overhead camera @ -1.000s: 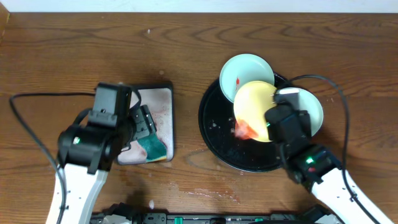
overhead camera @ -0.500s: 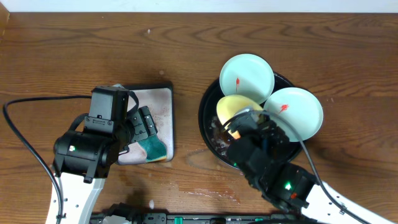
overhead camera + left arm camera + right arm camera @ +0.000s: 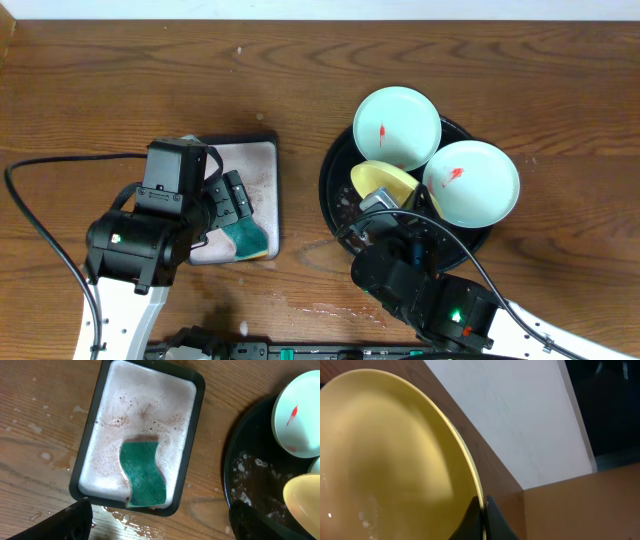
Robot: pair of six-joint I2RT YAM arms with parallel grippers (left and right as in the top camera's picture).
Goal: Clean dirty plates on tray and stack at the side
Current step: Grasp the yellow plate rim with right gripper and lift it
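Note:
The right gripper carries the plate past the black tray (image 3: 338, 165) next, then lowers and releases it, as bare tabletop lies to the right of the tray and the mint-blue plates in the overhead view.
My right gripper (image 3: 385, 208) is shut on the rim of the pale yellow plate (image 3: 383, 183), which stands tilted on edge over the black tray (image 3: 338, 165). In the right wrist view both fingers pinch the yellow plate (image 3: 395, 460) at its edge, the right gripper (image 3: 483, 512) low in the frame. Two mint-blue plates lie on the tray's far side, one (image 3: 397, 127) at the back and one (image 3: 470, 182) at the right, each with a red smear. My left gripper (image 3: 162, 525) hangs open and holds nothing above the near end of the small tray, just short of the green sponge (image 3: 143, 474).
The small rectangular black tray (image 3: 255, 165) lies left of the black tray and holds foamy water and the sponge (image 3: 245, 238). Water is spilled on the wooden table (image 3: 150, 515) by its near edge. The black tray (image 3: 250, 475) has wet foam on its floor.
My right arm swung from the tray's right side round to its near side, tipping the yellow plate up on edge. The left gripper opened a little wider and its arm shifted slightly.

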